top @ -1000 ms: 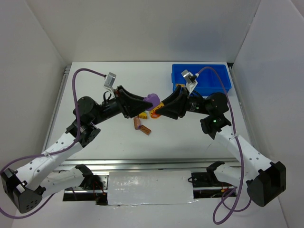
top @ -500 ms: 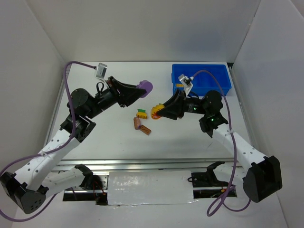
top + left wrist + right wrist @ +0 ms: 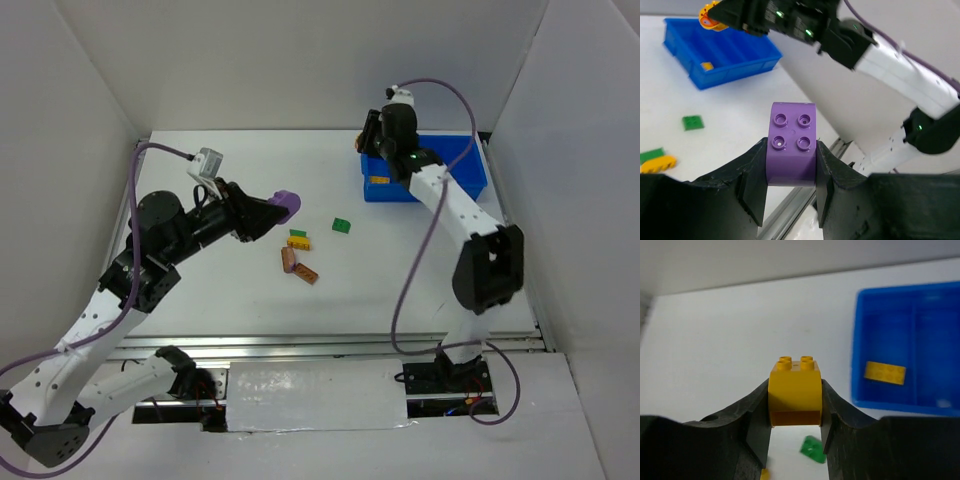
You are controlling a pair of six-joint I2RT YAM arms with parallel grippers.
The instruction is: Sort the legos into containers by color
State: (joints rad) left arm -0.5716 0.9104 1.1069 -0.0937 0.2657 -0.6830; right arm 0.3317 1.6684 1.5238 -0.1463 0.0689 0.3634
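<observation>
My right gripper should next move across the tray's rim and down over the flat lego, because a flat yellow lego (image 3: 379,180) (image 3: 885,372) is already in the tray's end section.
My left gripper (image 3: 282,207) is shut on a purple lego (image 3: 791,142), held in the air left of the table's middle. My right gripper (image 3: 795,399) is shut on a yellow lego (image 3: 795,388) and hovers by the left end of the blue tray of containers (image 3: 450,172). A flat yellow lego (image 3: 884,372) lies in the tray's leftmost compartment. On the table lie a green square lego (image 3: 342,226), a green and yellow pair (image 3: 298,239) and two brown-orange legos (image 3: 298,265).
White walls close in the table on the left, back and right. A metal rail (image 3: 330,345) runs along the near edge. The tray (image 3: 730,65) stands at the back right corner. The right arm (image 3: 455,205) stretches over the tray's front side.
The right arm swung from the table's middle to the tray's left end with the yellow lego. The left arm drew back left with the purple lego. The green square now shows.
</observation>
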